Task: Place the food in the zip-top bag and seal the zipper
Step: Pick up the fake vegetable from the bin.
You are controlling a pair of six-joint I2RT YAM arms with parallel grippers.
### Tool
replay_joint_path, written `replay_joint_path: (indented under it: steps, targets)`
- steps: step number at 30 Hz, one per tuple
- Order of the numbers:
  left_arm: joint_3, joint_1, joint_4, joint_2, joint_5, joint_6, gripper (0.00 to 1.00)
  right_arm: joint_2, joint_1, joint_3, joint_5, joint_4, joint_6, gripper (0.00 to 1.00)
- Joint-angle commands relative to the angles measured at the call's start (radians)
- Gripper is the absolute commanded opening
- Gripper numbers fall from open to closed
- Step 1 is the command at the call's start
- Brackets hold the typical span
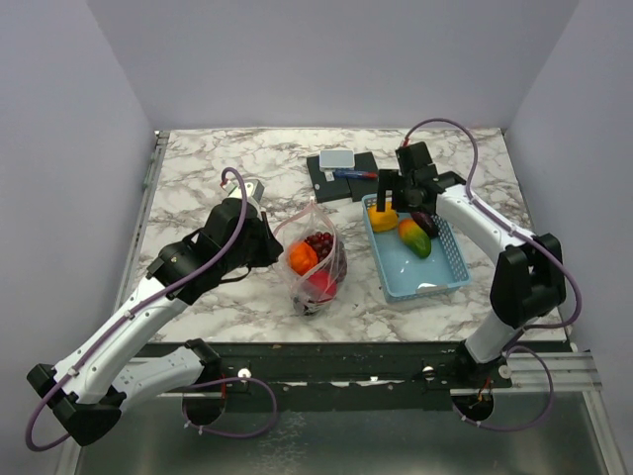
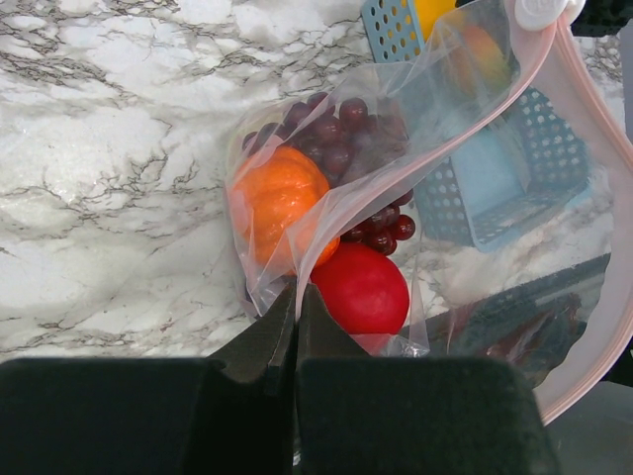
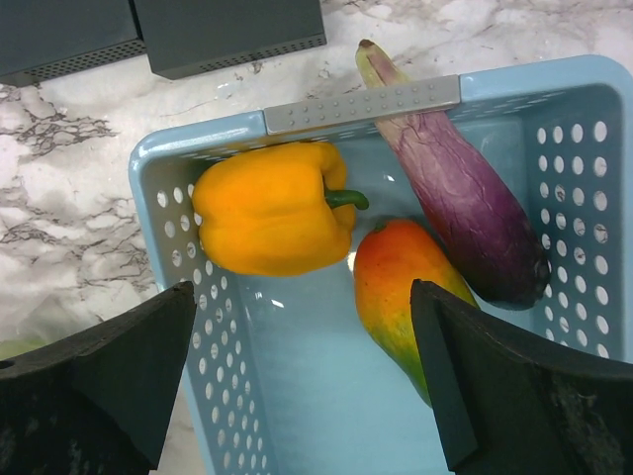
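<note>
My right gripper needs to go down next at the basket's far end, with its fingers around the yellow pepper's body (image 1: 382, 219) (image 3: 273, 210), because the pepper is still outside the bag.
The clear pink-tinted zip-top bag (image 1: 315, 265) lies mid-table. It holds an orange pumpkin (image 2: 282, 203), a dark grape bunch (image 2: 341, 139) and a red round piece (image 2: 364, 289). Its pink zipper strip (image 2: 593, 148) curves along the open mouth. My left gripper (image 2: 297, 302) is shut on the bag's plastic edge, and also shows in the top view (image 1: 277, 240). My right gripper (image 3: 302, 336) is open over the light-blue basket (image 3: 361, 104), above a yellow pepper (image 3: 272, 208), a mango (image 3: 410, 287) and a purple eggplant (image 3: 460, 198). In the top view it (image 1: 391, 198) hovers at the basket's far end.
The basket (image 1: 440, 282) stands just right of the bag. Dark flat boxes (image 1: 368, 178) with a small white object (image 1: 336, 157) lie behind both. Walls close the table's left, right and far sides.
</note>
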Motion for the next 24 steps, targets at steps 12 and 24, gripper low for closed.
replay_joint_path:
  steps: [12, 24]
  targets:
    - [0.015, -0.001, 0.013, -0.011, 0.033, 0.002, 0.00, 0.146, -0.012, 0.066, -0.061, 0.040, -0.009, 0.95]
    - [0.035, -0.002, -0.004, -0.007, 0.031, -0.002, 0.00, 0.231, -0.018, 0.091, -0.094, 0.061, -0.013, 0.83]
